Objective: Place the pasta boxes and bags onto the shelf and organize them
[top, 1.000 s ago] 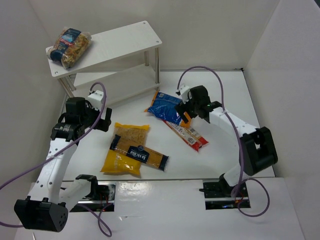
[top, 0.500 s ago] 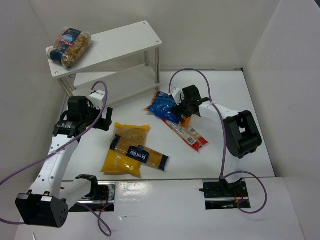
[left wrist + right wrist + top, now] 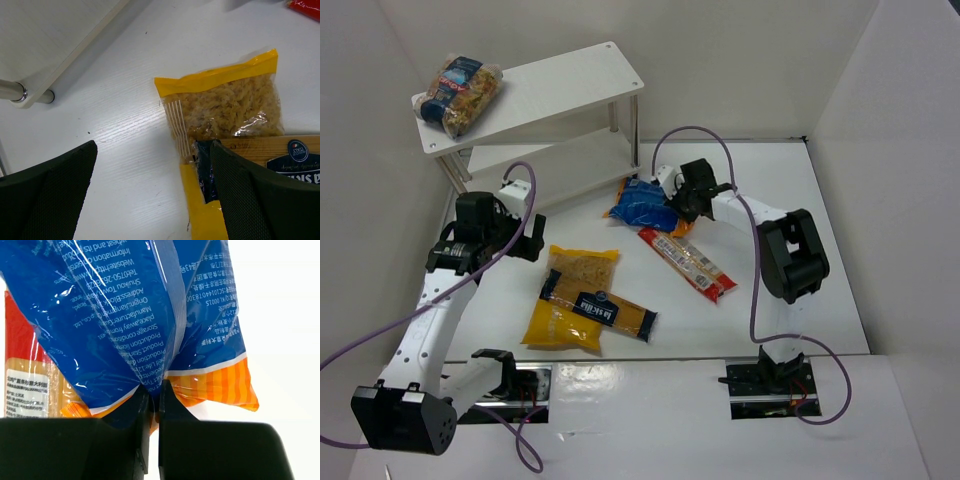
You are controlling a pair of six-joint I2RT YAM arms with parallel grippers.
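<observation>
My left gripper goes to the right in the top view and closes on the blue bag's loose end next, since my right gripper pinches the bag's other end.
My right gripper (image 3: 672, 203) (image 3: 155, 395) is shut on the blue bag with the orange end (image 3: 642, 204) (image 3: 120, 310), pinching its back seam near the orange end. The long red-and-clear pack (image 3: 686, 263) (image 3: 25, 375) lies just beside it. My left gripper (image 3: 530, 240) (image 3: 152, 192) hangs open by the big yellow bag (image 3: 573, 296) (image 3: 225, 107); the long yellow pack with a dark-blue label (image 3: 605, 309) (image 3: 280, 155) lies across that bag. A clear spiral-pasta bag (image 3: 460, 92) sits on the left end of the white shelf's (image 3: 570, 85) top board.
White walls close in the table on the left, back and right. A silver shelf leg (image 3: 20, 92) and the lower board's corner show in the left wrist view. Purple cables loop over both arms.
The right arm reached left onto the blue bag and its jaws closed on the seam; the bag shifted slightly left. The left arm barely moved.
</observation>
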